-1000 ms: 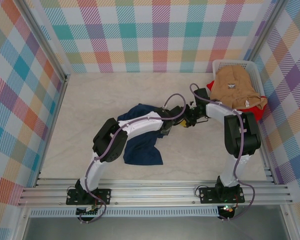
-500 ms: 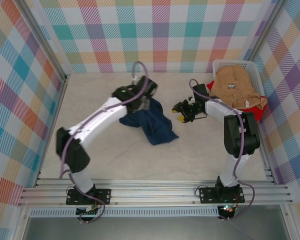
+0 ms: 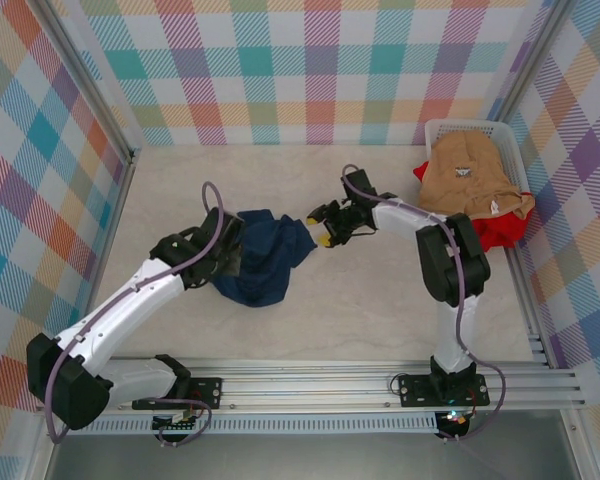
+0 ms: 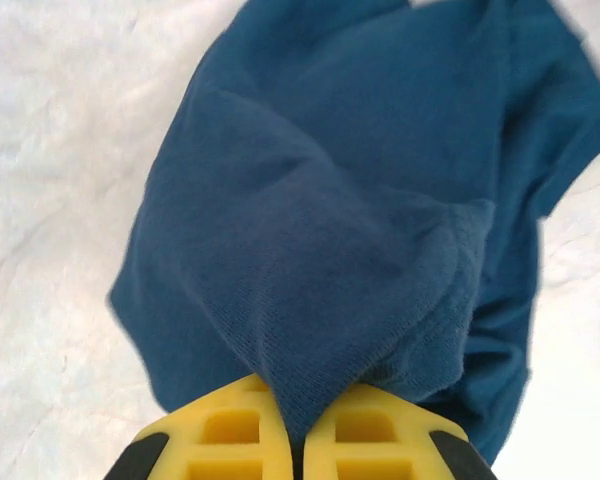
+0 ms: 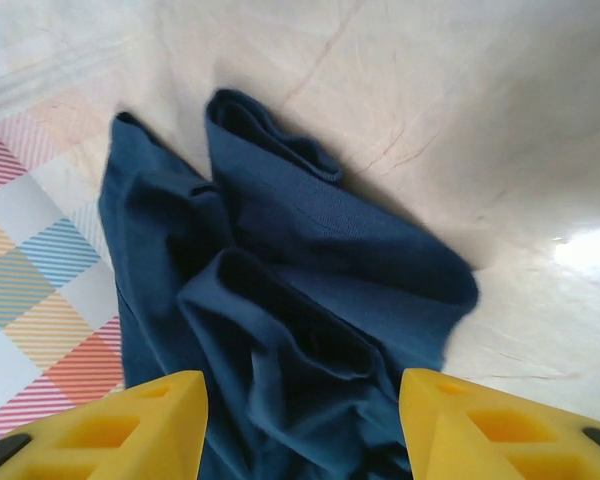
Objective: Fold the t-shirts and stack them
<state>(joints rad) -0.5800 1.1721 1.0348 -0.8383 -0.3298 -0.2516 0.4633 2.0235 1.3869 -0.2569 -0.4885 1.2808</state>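
Observation:
My left gripper rises next and carries the navy t-shirt's fold outward toward the far checked wall [image 3: 190, 103], which stands outward of it, to release the fold.
The navy t-shirt [image 3: 268, 258] lies bunched on the table left of centre. My left gripper [image 3: 230, 258] is at its left edge, and in the left wrist view that gripper [image 4: 300, 425] is shut on a fold of the navy t-shirt [image 4: 360, 200]. At the shirt's right edge my right gripper [image 3: 320, 226] stands open. In the right wrist view its yellow fingers [image 5: 155, 425] straddle the crumpled navy cloth [image 5: 300, 280] without pinching it. The tan t-shirt [image 3: 470, 175] is heaped over the basket, and the red t-shirt [image 3: 498, 232] hangs beside it.
The white laundry basket [image 3: 450, 128] sits in the far right corner against the checked walls. Bare pale tabletop [image 3: 380, 300] spreads in front of the shirt and to its right. An aluminium rail [image 3: 310, 385] runs along the near edge.
My left arm has swung back toward the near left, dragging the navy t-shirt with it. My right gripper has slid left up to the shirt's edge and opened slightly.

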